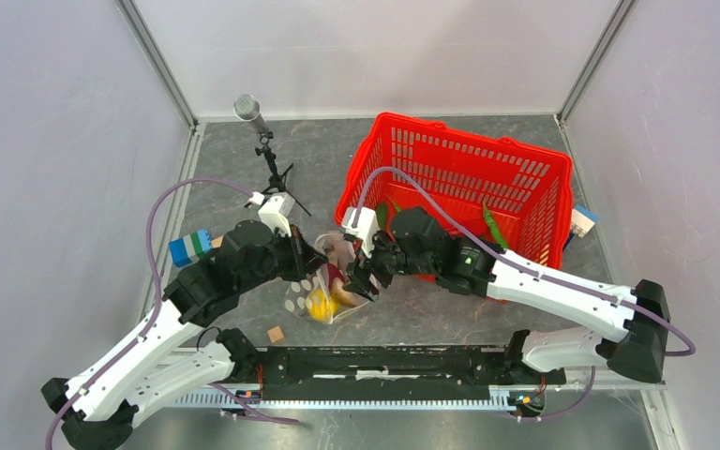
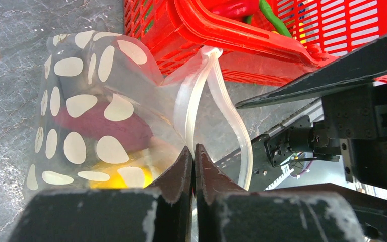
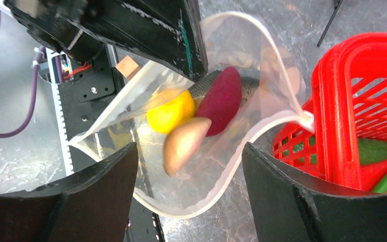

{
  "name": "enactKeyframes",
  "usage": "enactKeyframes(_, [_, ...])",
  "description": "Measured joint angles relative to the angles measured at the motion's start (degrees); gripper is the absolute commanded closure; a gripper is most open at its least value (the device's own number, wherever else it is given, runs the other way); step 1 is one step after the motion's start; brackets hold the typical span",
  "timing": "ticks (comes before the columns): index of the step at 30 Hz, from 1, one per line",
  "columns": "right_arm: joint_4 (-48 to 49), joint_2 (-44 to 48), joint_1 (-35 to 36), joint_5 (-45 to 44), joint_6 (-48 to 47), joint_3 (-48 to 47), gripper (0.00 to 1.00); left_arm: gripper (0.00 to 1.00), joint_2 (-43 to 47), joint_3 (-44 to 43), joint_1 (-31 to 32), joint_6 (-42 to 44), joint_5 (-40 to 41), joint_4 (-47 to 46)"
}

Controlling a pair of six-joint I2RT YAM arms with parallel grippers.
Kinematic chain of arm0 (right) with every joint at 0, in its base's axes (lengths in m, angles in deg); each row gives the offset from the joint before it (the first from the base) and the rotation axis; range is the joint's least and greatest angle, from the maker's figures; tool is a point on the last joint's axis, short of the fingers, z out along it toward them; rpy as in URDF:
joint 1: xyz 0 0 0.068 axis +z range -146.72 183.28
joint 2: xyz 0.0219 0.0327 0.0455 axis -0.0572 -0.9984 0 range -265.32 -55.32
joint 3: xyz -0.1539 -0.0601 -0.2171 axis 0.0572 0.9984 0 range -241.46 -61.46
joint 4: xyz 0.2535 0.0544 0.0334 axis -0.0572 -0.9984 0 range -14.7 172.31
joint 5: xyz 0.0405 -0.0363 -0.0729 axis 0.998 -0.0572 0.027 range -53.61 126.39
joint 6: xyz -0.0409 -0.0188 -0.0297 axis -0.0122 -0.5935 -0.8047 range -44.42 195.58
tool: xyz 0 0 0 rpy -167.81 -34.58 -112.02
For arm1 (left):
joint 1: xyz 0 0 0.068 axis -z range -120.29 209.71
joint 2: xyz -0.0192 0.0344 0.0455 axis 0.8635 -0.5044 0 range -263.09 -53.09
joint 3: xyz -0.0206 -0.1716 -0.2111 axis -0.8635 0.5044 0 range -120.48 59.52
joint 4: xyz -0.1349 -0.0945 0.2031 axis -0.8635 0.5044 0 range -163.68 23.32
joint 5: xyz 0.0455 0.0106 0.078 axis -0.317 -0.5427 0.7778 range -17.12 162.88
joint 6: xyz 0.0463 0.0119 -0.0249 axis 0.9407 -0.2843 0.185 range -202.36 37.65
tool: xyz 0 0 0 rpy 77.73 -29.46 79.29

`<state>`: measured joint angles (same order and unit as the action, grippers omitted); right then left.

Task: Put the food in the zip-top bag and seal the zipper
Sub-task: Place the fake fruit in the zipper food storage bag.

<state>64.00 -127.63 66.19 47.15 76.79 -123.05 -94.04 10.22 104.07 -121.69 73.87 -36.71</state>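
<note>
My right gripper lifts over the basket's rim next, then moves down onto a green pod by the red chilli, since the brown lump (image 3: 184, 143) is free in the bag.
The zip-top bag (image 2: 80, 116), clear with white dots, is held up beside the red basket with its mouth gaping. My left gripper (image 2: 192, 151) is shut on the zipper (image 2: 189, 108), the white strip at the near lip. The right gripper (image 3: 189, 149) stands open just over the mouth, the far lip of the zipper (image 3: 232, 171) curving between its fingers. Inside lie a yellow piece (image 3: 170, 111), a magenta aubergine (image 3: 221, 98) and part of a grey fish (image 3: 206, 83). A brown lump (image 3: 184, 143) sits in the mouth, free of both fingers. From above, the bag (image 1: 300, 295) hangs between the left gripper (image 1: 311, 264) and right gripper (image 1: 366, 279).
The red mesh basket (image 1: 525, 202) stands right behind the bag, with green pods (image 3: 378, 150) and a red chilli (image 2: 234, 6) in it. Blue-green blocks (image 1: 190, 247) lie at the left, a wooden cube (image 1: 276, 334) near the front rail, a microphone tripod (image 1: 262, 141) at the back.
</note>
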Motion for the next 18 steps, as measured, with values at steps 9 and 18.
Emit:
enactKeyframes(9, [1.09, 2.89, 0.09, -1.01, -0.04, 0.0, 0.19, 0.92, 0.0, -0.02, 0.0, 0.0, 0.04, 0.22])
enactKeyframes(18, [-4.94, 9.73, -1.16, -29.77, -1.4, -7.91, 0.23, 0.93, 0.68, -0.02, 0.0, 0.0, 0.5, 0.68])
